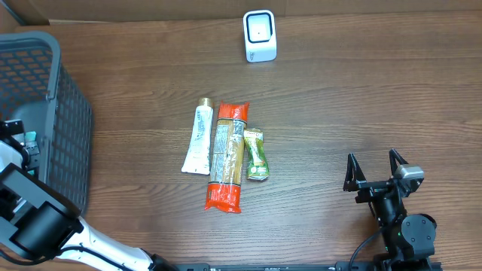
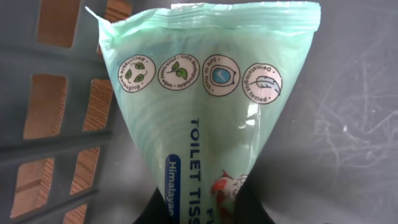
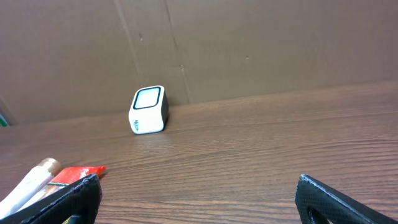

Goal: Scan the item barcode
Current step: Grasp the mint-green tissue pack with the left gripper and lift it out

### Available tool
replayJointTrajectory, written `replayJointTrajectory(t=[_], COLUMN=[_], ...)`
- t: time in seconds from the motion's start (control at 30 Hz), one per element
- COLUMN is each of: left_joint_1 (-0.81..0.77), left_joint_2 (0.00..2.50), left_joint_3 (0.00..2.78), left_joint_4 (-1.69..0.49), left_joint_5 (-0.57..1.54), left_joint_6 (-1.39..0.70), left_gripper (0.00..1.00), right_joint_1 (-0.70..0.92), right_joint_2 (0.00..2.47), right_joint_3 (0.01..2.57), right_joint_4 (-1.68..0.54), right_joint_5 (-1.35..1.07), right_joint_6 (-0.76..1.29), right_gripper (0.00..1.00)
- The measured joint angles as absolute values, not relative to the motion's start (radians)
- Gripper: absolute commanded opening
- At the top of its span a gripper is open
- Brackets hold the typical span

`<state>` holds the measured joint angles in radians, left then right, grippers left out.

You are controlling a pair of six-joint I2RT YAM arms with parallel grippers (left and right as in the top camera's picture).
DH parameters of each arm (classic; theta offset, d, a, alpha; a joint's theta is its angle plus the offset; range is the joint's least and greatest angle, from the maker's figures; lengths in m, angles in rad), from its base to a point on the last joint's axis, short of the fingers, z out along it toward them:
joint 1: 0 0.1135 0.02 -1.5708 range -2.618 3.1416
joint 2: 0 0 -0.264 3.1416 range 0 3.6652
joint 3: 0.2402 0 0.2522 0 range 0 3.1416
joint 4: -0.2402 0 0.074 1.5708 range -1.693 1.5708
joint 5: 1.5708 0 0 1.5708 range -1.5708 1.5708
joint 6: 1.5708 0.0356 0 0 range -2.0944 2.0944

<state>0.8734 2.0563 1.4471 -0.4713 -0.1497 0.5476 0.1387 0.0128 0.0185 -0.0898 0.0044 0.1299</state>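
Note:
The left gripper lifts over the basket's side next and brings the pack down to release it there, since the tabletop beside the white tube lies bare beyond that side.
In the left wrist view a pale green toilet tissue pack [image 2: 211,93] fills the frame, inside the dark grey basket [image 2: 62,149]. My left gripper [image 2: 204,202] is shut on the pack's lower end, one dark finger on each side. The white barcode scanner [image 1: 260,35] stands at the table's far edge, also visible in the right wrist view [image 3: 148,109]. No barcode shows on the pack's visible face. My right gripper [image 1: 374,167] rests open near the front right of the table, with nothing between its fingers [image 3: 68,199].
The grey mesh basket [image 1: 45,68] stands at the far left. Mid-table lie a white tube [image 1: 198,138], a long orange-ended packet [image 1: 227,156] and a small green sachet [image 1: 256,154], side by side. A brown cardboard wall [image 3: 249,43] backs the table.

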Motion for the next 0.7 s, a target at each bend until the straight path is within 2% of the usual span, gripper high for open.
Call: replayJointTrajectory(t=[0.4,0.7], left_joint_1=[0.733,0.64], left_joint_2=[2.001,1.668], left_joint_3=[1.51,1.797], left_joint_4=[-0.541,-0.688], left_joint_5=[-0.161,-0.169], left_joint_6=[0.351,0.168], left_gripper=[0.04,0.04], right_joint_1=[0.139,0.139], right_joint_2=[0.013,0.013], right_joint_3=[0.019,0.019], right_joint_4=[-0.09,-0.09], right_joint_5=[0.005,0.004], right_joint_6=[0.131,0.13], right_gripper=[1.0,1.0])
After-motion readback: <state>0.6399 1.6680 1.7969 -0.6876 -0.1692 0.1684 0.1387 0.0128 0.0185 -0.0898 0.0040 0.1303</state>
